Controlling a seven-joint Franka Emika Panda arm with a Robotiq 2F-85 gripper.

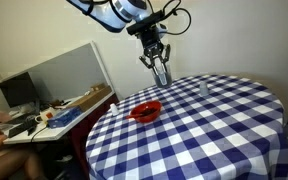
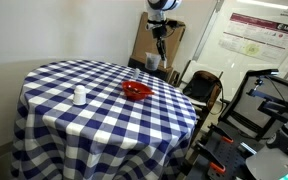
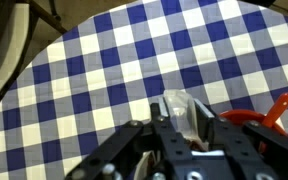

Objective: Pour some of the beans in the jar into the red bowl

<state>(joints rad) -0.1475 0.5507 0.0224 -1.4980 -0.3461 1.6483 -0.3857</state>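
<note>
The jar goes away from the red bowl (image 1: 145,111) down onto that empty patch next and my gripper releases it, since open checked cloth lies below, clear of the bowl.
My gripper (image 1: 158,66) is shut on the small clear glass jar (image 1: 162,74) and holds it in the air above the far edge of the checked table, beyond the red bowl (image 1: 145,111). In the wrist view the jar (image 3: 176,106) sits between the fingers (image 3: 182,128), with the red bowl's rim (image 3: 242,118) just to its right. Both also show in an exterior view: the gripper (image 2: 159,48) with the jar (image 2: 154,63) hangs behind the red bowl (image 2: 136,90). The beans are too small to make out inside the glass.
A round table with a blue-and-white checked cloth (image 1: 214,130) fills the scene. A smaller, slim clear container (image 2: 79,96) stands apart on it and also shows in an exterior view (image 1: 205,88). A cluttered desk (image 1: 54,112) and a chair (image 2: 206,88) stand beside the table.
</note>
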